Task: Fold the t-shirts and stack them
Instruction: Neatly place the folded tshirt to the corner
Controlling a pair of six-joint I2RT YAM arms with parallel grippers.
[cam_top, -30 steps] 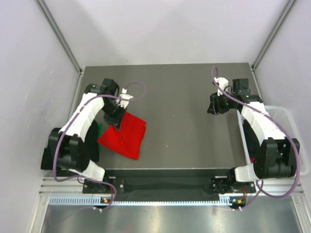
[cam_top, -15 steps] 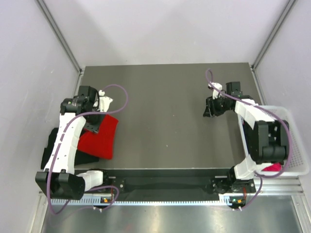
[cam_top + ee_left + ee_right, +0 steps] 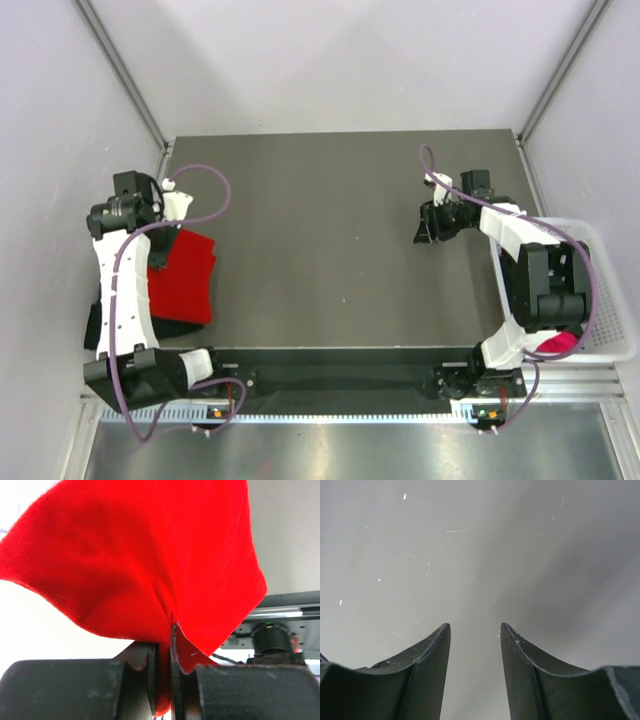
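Next, my left gripper moves down and toward the wall beside that arm, since the red t-shirt sticks out past the black t-shirt toward the table's middle.
A folded bright red t-shirt [image 3: 185, 277] hangs at the table's left edge, over a black t-shirt [image 3: 105, 300] that lies beside the left arm. My left gripper [image 3: 157, 255] is shut on the red shirt's upper edge; in the left wrist view the red cloth [image 3: 140, 560] is pinched between the fingers [image 3: 150, 675], with the table and rail in view to its right. My right gripper [image 3: 422, 226] is open and empty over bare table at the right; its fingers [image 3: 427, 672] show only the grey surface between them. A magenta-pink shirt [image 3: 553, 344] lies in the basket. The green shirt is hidden.
A white mesh basket [image 3: 600, 262] stands on the table at its right edge, under the right arm. The dark grey table [image 3: 330, 250] has walls close on the left, right and back. The metal rail [image 3: 340, 380] runs along the near edge.
My left gripper has carried the red shirt leftward from the table's left-middle to its left edge, above the black shirt. The right gripper has shifted slightly left.
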